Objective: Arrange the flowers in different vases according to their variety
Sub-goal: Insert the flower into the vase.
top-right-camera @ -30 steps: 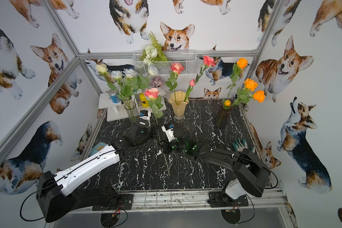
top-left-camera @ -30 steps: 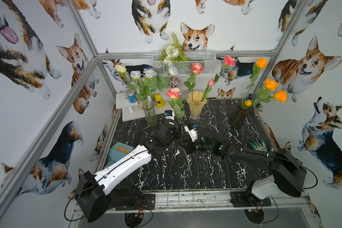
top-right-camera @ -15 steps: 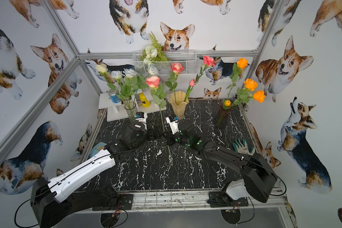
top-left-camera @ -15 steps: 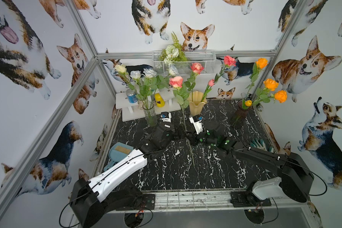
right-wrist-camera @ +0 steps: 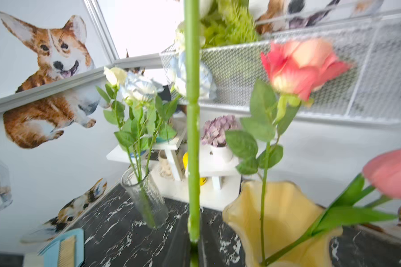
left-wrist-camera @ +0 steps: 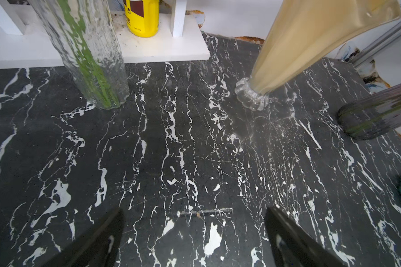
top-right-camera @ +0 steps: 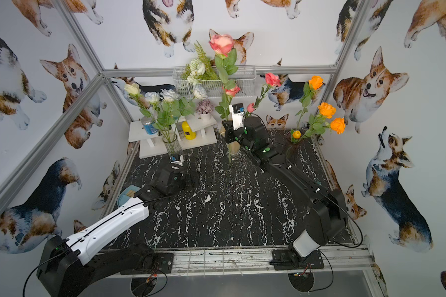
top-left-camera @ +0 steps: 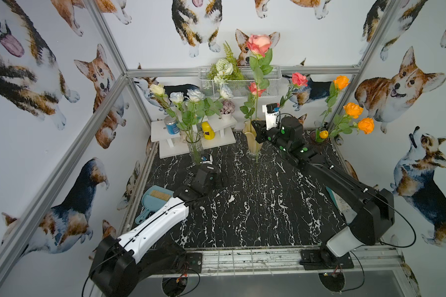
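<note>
The lower end of the pink rose's stem hangs outside, so next my right gripper needs to go up and move outward over the creamy-yellow vase's opening (top-left-camera: 251,127) (right-wrist-camera: 286,220), to lower the stem and let it go.
My right gripper (top-left-camera: 255,127) (top-right-camera: 227,128) (right-wrist-camera: 194,245) is shut on the green stem (right-wrist-camera: 192,115) of a pink rose (top-left-camera: 259,44) (top-right-camera: 221,43), held upright beside the creamy-yellow vase (top-left-camera: 252,146) (right-wrist-camera: 285,219). The stem's lower end hangs outside the vase, in front of it. That vase holds a pink rose (right-wrist-camera: 303,67) and a pink bud (right-wrist-camera: 394,173). White flowers (top-left-camera: 186,97) stand in the clear vase (top-left-camera: 195,146) (left-wrist-camera: 88,50). Orange flowers (top-left-camera: 353,110) stand in the purple vase (top-left-camera: 317,138) (left-wrist-camera: 380,111). My left gripper (top-left-camera: 223,180) (left-wrist-camera: 195,222) is open and low over the table, empty.
A white shelf (top-left-camera: 216,140) at the back carries a blue-lidded jar (top-left-camera: 171,124), a yellow bottle (top-left-camera: 207,130) and a purple potted flower (top-left-camera: 227,108). A wire basket (top-left-camera: 242,82) with a fern bouquet hangs above. A blue dustpan (top-left-camera: 155,200) lies left. A short twig (left-wrist-camera: 204,212) lies on the table.
My left gripper opened, let go of the rose stem and drew back to the left. My right gripper carried the rose up and back to the creamy-yellow vase.
</note>
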You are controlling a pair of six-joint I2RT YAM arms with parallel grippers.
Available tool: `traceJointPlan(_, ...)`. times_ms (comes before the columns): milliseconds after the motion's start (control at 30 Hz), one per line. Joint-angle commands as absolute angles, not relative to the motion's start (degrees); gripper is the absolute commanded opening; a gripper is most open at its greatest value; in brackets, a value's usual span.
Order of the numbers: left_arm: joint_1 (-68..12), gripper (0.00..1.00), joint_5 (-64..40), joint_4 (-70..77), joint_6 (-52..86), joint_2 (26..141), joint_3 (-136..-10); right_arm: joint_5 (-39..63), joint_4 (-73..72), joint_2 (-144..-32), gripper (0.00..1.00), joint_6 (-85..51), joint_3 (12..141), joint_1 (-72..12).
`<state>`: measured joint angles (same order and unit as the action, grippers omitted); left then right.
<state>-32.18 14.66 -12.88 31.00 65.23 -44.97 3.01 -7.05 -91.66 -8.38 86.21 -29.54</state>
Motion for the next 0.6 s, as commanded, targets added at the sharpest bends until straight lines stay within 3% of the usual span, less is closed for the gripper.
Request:
traceJointPlan(0, -31.48, 1.0, 13.55, -11.8, 29.81, 64.84, -44.41, -0.16, -10.04, -95.84, 0.0, -3.6, 92.79, -28.47)
traceJointPlan(267, -29.94, 1.0, 12.03, -10.91, 29.18, 64.42, -43.25, -4.11, -13.69, -106.88, 0.0, 2.08, 105.44, -26.38)
traceJointPlan(567, -27.62, 1.0, 10.81, -10.81, 28.28, 64.26, -42.71, -5.93, -17.3, -114.19, 0.0, 2.87, 108.79, -25.29)
